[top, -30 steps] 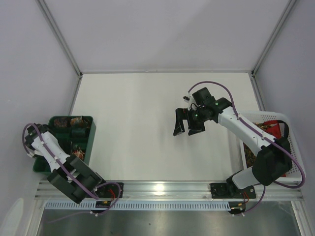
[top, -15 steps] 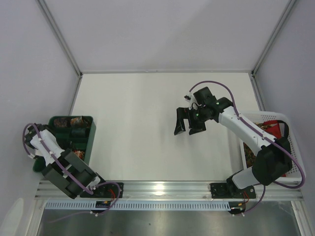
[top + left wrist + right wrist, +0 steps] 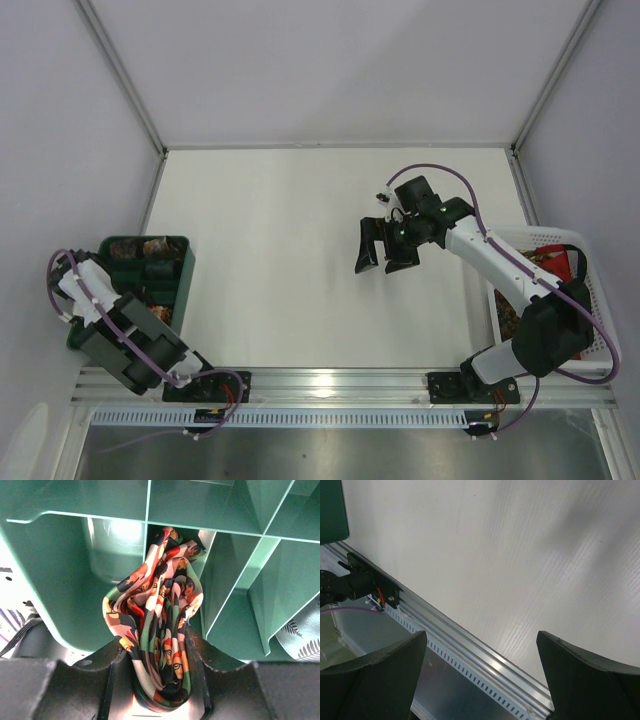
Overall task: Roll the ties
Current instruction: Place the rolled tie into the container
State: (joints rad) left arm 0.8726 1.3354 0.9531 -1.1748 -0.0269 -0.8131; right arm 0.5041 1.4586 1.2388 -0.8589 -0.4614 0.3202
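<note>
Most fabric bulges outside, so my left gripper will next move down between the organizer bin's dividers toward the section holding the tie's end below it and release the tie.
In the left wrist view a rolled tie [image 3: 161, 615] with red, green, orange and black patches is clamped between my left gripper [image 3: 160, 680] fingers. Its upper end pokes into a compartment of the green organizer bin [image 3: 235, 595]. From above, the same bin [image 3: 182, 285] sits at the table's left edge with rolled ties [image 3: 146, 247] in its far cells, and my left arm covers its near part. Over the table's middle right, my right gripper [image 3: 383, 250] hangs open and empty. More ties [image 3: 535, 262] lie in the white basket [image 3: 592, 285].
A grey leaf-patterned fabric [image 3: 300, 639] shows in a neighbouring compartment. The aluminium rail [image 3: 465, 635] runs along the table's near edge below my right gripper's fingers [image 3: 380, 675]. Grey walls enclose the table on three sides.
My left gripper has come down a little toward the bin, still holding the tie. The right gripper has edged slightly right and stays open.
</note>
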